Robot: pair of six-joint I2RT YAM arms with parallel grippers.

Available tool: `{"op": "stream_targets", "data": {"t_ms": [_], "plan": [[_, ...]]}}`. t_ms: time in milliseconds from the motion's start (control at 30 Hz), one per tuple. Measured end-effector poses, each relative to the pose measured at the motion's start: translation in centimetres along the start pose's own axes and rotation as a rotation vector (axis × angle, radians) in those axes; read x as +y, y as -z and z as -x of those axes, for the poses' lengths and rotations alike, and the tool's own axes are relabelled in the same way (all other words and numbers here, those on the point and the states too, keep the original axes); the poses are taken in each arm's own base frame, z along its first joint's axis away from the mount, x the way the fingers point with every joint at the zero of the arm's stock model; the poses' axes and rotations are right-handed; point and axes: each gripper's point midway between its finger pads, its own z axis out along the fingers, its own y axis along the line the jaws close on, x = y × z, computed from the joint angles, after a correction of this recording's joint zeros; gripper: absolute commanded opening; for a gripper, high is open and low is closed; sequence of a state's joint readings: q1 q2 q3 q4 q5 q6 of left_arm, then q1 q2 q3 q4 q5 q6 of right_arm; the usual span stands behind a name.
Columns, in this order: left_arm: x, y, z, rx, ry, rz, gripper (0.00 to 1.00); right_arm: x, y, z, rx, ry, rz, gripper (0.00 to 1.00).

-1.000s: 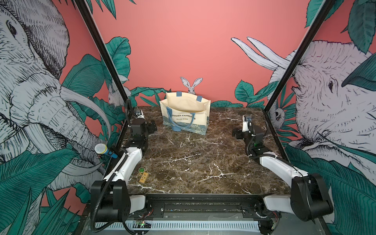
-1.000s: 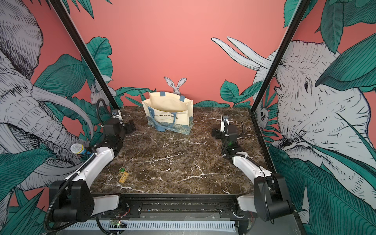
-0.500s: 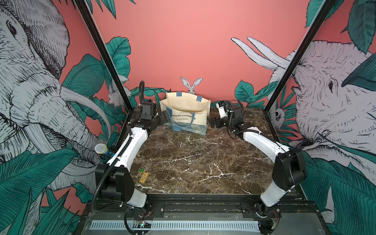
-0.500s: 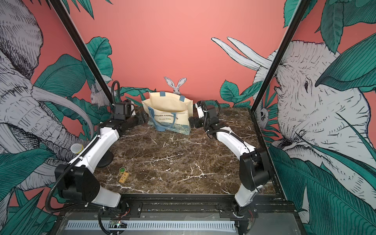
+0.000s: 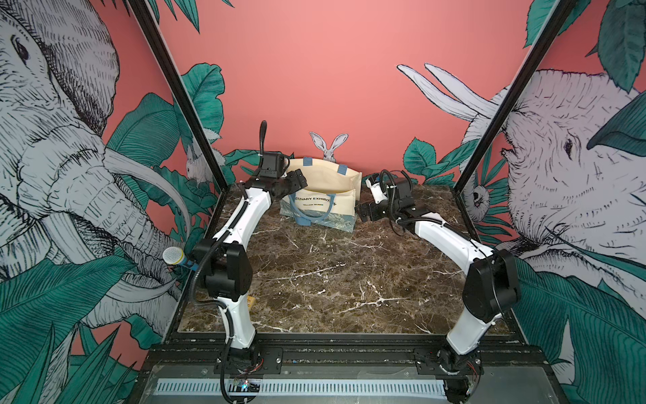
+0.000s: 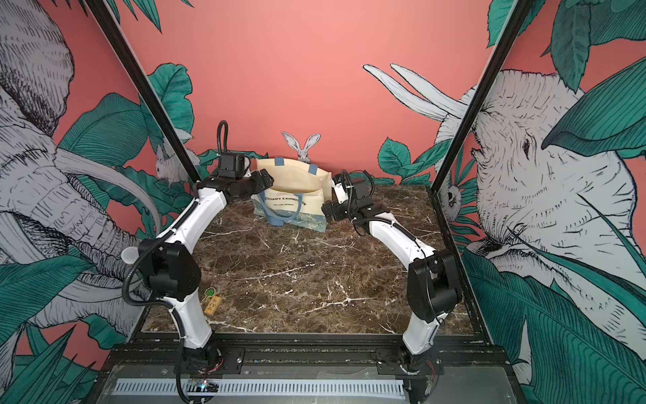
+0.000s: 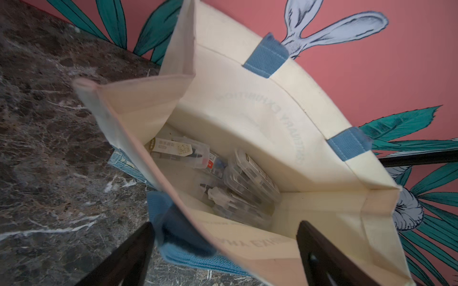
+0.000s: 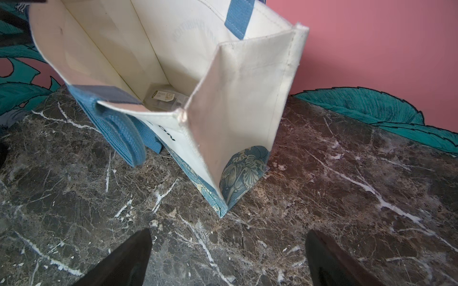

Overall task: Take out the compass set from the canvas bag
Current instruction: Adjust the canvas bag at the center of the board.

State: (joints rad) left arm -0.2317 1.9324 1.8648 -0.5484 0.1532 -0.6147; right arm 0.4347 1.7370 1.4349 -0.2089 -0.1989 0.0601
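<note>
The bag's front cloth rim beside the blue handle is already between my left gripper's open fingers, so I will lower them onto it.
The cream canvas bag (image 5: 323, 190) (image 6: 293, 194) stands open at the back of the marble table, its blue handle hanging down the front. My left gripper (image 5: 297, 178) (image 7: 224, 225) is open and straddles the bag's front rim (image 7: 247, 245) near its left corner, without touching it. Several clear plastic cases (image 7: 247, 178) lie on the bag's floor; I cannot tell which is the compass set. My right gripper (image 5: 363, 211) (image 8: 228, 234) is open and empty, low over the marble beside the bag's right end (image 8: 238, 138).
A small yellow tag with a green charm (image 6: 212, 301) lies on the marble table (image 5: 332, 280) near the left arm's base. A microphone (image 5: 173, 256) stands at the table's left edge. Black frame posts (image 5: 489, 147) stand at the back corners, and the pink wall is just behind the bag.
Both arms have swung from the table's sides to the bag. The left gripper has come over the bag's rim and opened a little wider. The right gripper now sits by the bag's right end.
</note>
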Motion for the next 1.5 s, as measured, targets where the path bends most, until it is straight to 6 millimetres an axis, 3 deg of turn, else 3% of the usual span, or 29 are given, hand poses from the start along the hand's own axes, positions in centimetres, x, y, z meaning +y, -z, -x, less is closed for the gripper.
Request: {"op": "stream_targets", "data": {"t_ms": [133,267,467,700,1000,1267,1500], "plan": [[-0.2,-2.0,-0.1,0.038,0.016,-0.002,0.84,0.2,-0.3,-1.2,0.026,-0.001,0.003,0.99],[0.2,-2.3,-1.1,0.073,0.01,0.018,0.6,0.3,0.3,-2.4,0.049,0.0,-0.006,0.99],[1.5,-1.3,-2.6,0.102,-0.025,0.062,0.25,-0.1,2.1,-1.3,0.018,0.012,-0.043,0.99],[2.1,0.4,-4.0,0.119,-0.071,0.071,0.0,-0.6,4.3,-0.3,-0.001,0.016,-0.106,0.99],[0.5,2.7,-5.9,0.165,-0.195,-0.051,0.0,-1.5,8.7,2.1,0.002,0.002,-0.197,0.96],[-1.4,6.8,-8.8,0.219,-0.329,-0.211,0.0,-0.8,10.8,2.4,0.039,-0.026,-0.176,0.88],[-3.0,9.8,-11.2,0.264,-0.399,-0.357,0.0,0.0,12.4,4.4,0.005,-0.097,-0.141,0.82]]}}
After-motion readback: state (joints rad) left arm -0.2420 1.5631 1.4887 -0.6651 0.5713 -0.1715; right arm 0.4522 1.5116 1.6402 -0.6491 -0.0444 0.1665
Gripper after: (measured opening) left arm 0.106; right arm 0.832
